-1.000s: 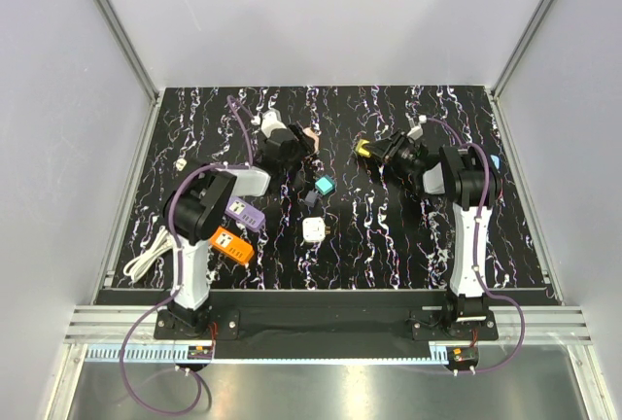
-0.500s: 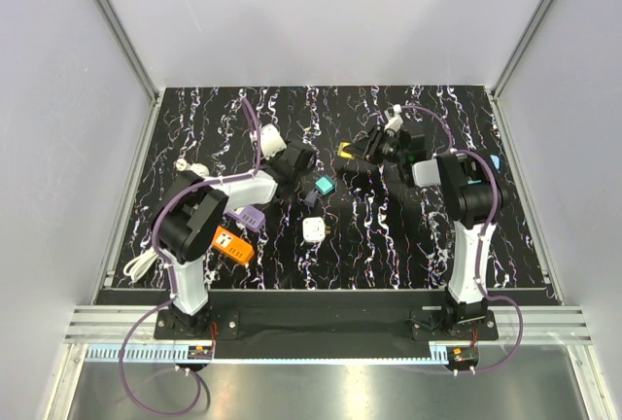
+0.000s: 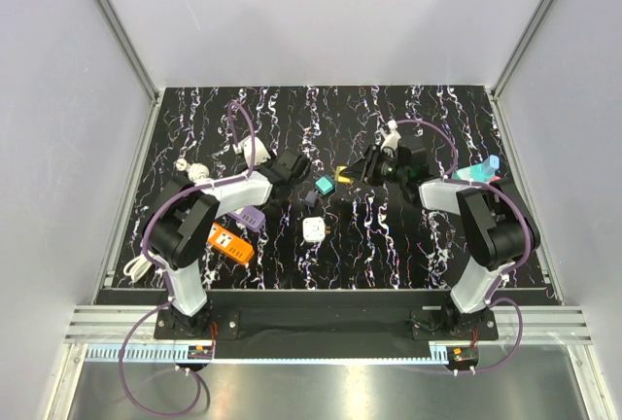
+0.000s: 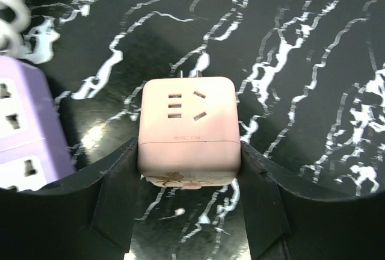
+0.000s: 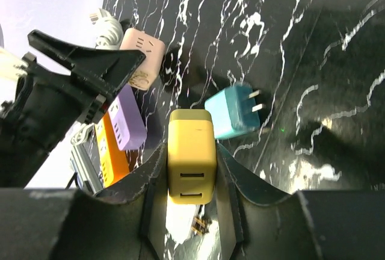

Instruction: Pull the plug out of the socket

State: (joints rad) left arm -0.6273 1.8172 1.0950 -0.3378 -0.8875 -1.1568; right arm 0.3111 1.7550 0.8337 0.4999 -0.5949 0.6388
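Observation:
The yellow plug is already apart from the pink socket [image 4: 187, 124], so my right gripper will next lower it back onto the table near the white plug.
My left gripper [image 4: 187, 154] is shut on a pink cube socket [image 4: 187, 124], gripping its two sides; the cube's outlet face points up and its prongs point away from the wrist. In the top view this gripper [image 3: 289, 167] is left of centre. My right gripper [image 5: 191, 170] is shut on a yellow plug [image 5: 191, 154] with two USB slots facing the camera. In the top view the yellow plug [image 3: 342, 177] is held right of centre, apart from the pink socket [image 5: 141, 58]. A gap separates the two.
A teal plug [image 3: 324, 187] lies between the grippers, just beyond the yellow plug [image 5: 231, 112]. A white plug [image 3: 313, 230] lies nearer the front. Purple [image 3: 251, 216] and orange [image 3: 231, 245] power strips lie at the left, with a white cable [image 3: 136, 264]. A teal object [image 3: 481, 171] lies at the far right.
Both grippers have moved nearer to the front and the right one higher above the table, both still holding the pink socket and the yellow plug. The yellow plug has moved left towards the teal plug.

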